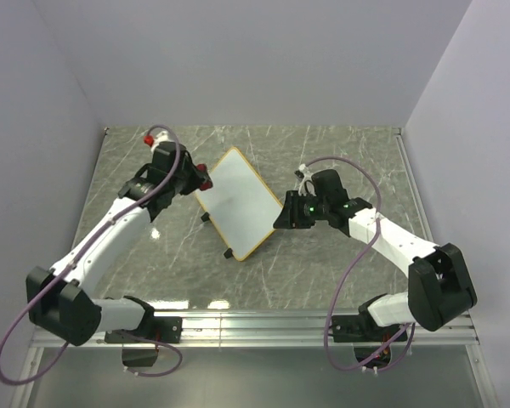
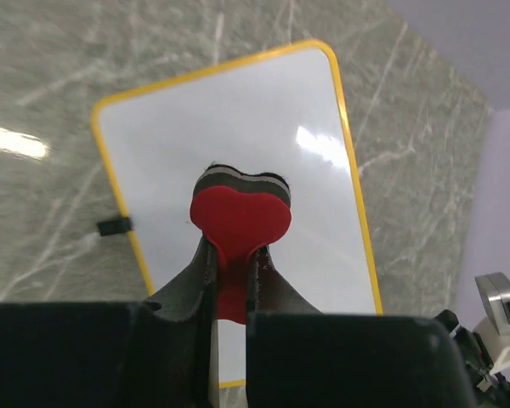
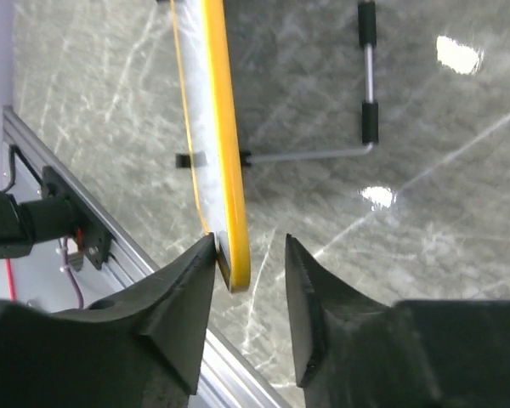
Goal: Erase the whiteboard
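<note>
The whiteboard's side looks clean, so the robot's left gripper will next move back off the whiteboard (image 1: 238, 202) and down to let go of the eraser on the bare tabletop (image 1: 189, 239) beside the whiteboard's black feet.
The whiteboard (image 1: 238, 202), white with a yellow-orange frame, stands tilted in the middle of the table. Its face looks clean in the left wrist view (image 2: 238, 127). My left gripper (image 1: 193, 177) is shut on a red-and-black eraser (image 2: 240, 217), held over the board's face near its left corner (image 1: 206, 184). In the left wrist view its jaws (image 2: 231, 272) pinch the eraser's red handle. My right gripper (image 1: 282, 218) is open around the board's right corner. In the right wrist view (image 3: 249, 255) the yellow edge (image 3: 228, 136) sits between the jaws, against the left finger, with a gap to the right finger.
The board's wire stand with black feet (image 3: 370, 85) rests on the marbled table behind it. A small red spot is on my left arm's wrist. An aluminium rail (image 1: 255, 327) runs along the near edge. Grey walls enclose the table.
</note>
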You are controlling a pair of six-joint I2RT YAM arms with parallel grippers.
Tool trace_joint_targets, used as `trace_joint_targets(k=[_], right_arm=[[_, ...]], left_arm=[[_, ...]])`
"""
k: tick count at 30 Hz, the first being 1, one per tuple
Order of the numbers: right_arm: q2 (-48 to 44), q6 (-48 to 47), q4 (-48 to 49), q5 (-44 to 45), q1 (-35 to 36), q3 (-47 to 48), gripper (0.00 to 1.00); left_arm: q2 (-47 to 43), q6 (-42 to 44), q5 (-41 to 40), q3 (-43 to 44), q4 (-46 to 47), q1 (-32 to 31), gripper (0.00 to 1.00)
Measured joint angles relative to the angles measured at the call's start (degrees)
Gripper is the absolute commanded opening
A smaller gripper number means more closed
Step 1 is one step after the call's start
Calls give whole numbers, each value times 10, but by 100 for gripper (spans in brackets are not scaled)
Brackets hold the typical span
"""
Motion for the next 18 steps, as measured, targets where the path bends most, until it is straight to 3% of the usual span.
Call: trace_joint_targets(k=[2, 5, 11, 18], right_arm=[[0, -2, -9, 6, 4, -2, 50], [-3, -3, -15, 14, 5, -1, 62], [-32, -7, -46, 35, 5, 15, 77], [-139, -15, -82, 74, -1, 65, 78]], left_arm=[[-19, 8, -19, 11, -23, 6, 0], [-41, 19, -45, 8, -61, 16, 0], [-78, 27, -67, -58, -111, 23, 0], [-99, 26, -79, -144, -141, 31, 1]])
